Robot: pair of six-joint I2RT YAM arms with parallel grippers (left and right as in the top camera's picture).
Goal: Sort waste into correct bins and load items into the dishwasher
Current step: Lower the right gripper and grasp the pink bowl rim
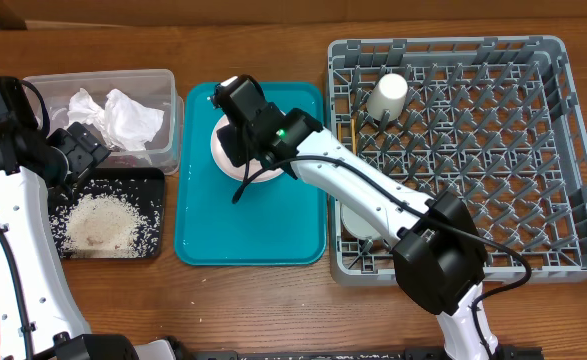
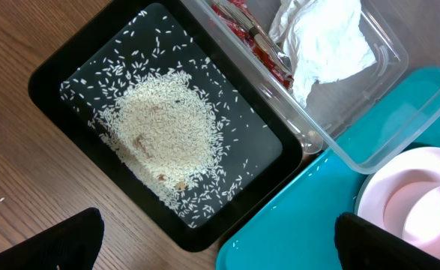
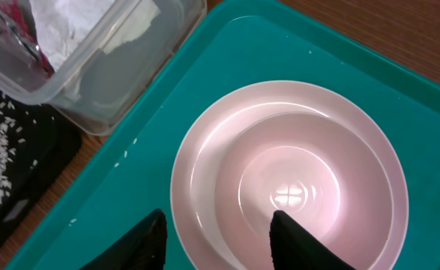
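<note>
The right gripper moves down onto the near rim of the pale bowl (image 3: 220, 223) next, one finger inside the bowl, since that rim lies between its open fingers.
A pale-pink plate (image 3: 287, 187) lies on the teal tray (image 1: 253, 230). My right gripper (image 3: 216, 241) is open at its near rim, one finger over the tray and one over the pink bowl on the plate. My left gripper (image 2: 227, 251) is open and empty above the corner where the black tray (image 2: 62, 71) meets the teal tray. The black tray holds a heap of rice (image 2: 163, 127). The clear tub (image 1: 163, 85) holds white napkins (image 1: 123, 115) and a red wrapper (image 2: 253, 41). The grey rack (image 1: 563, 150) holds a white cup (image 1: 388, 97), chopsticks (image 1: 353, 135) and a white bowl (image 1: 356, 218), partly hidden by my right arm.
A few stray rice grains lie on the teal tray (image 3: 122, 154). The tub, black tray, teal tray and rack stand close side by side on the wooden table (image 1: 293, 300). My right arm crosses the rack's left edge.
</note>
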